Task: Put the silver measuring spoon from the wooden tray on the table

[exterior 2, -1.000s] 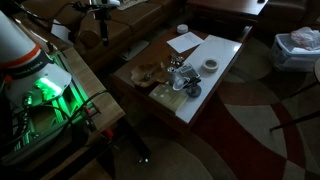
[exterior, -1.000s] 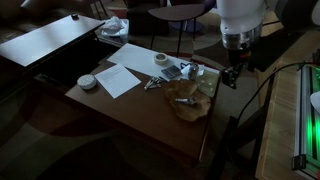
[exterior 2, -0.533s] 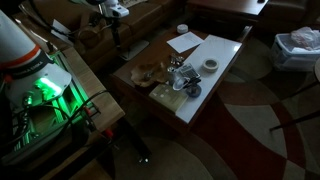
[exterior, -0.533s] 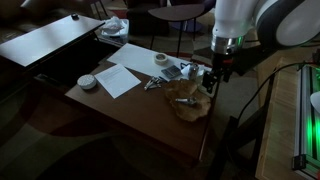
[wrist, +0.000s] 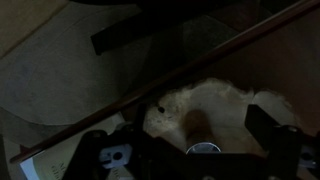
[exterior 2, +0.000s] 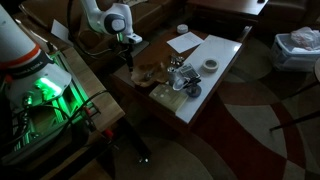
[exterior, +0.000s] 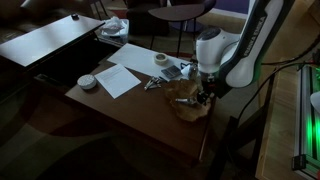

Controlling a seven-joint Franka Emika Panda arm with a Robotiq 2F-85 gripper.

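Note:
The spoon's small silvery rim (exterior: 184,100) (wrist: 203,148) lies below my gripper, in from the tray's edge, so the gripper moves over the tray and down to it next.
The wooden tray (exterior: 192,104) lies near a corner of the dark reddish-brown table (exterior: 140,115); it shows in both exterior views (exterior 2: 150,72). The silver measuring spoon (exterior: 183,101) lies on the tray. My gripper (exterior: 205,95) hangs just above the tray's edge, also seen from the other side (exterior 2: 128,57). In the wrist view the pale tray (wrist: 225,105) fills the middle. My gripper (wrist: 186,150) is open, its dark fingers wide apart on both sides. A small round silvery rim (wrist: 203,149) shows between them; it looks like the spoon's bowl.
A bunch of silvery utensils (exterior: 155,83), a tape roll (exterior: 161,60), a white paper (exterior: 120,78) and a small round white dish (exterior: 88,81) are on the table. A dark round-topped table (exterior: 50,40) stands behind. Green-lit equipment (exterior 2: 40,90) stands beside the table.
The arm has swung in and come down from high beside the table to just above the wooden tray. Nothing on the table has moved.

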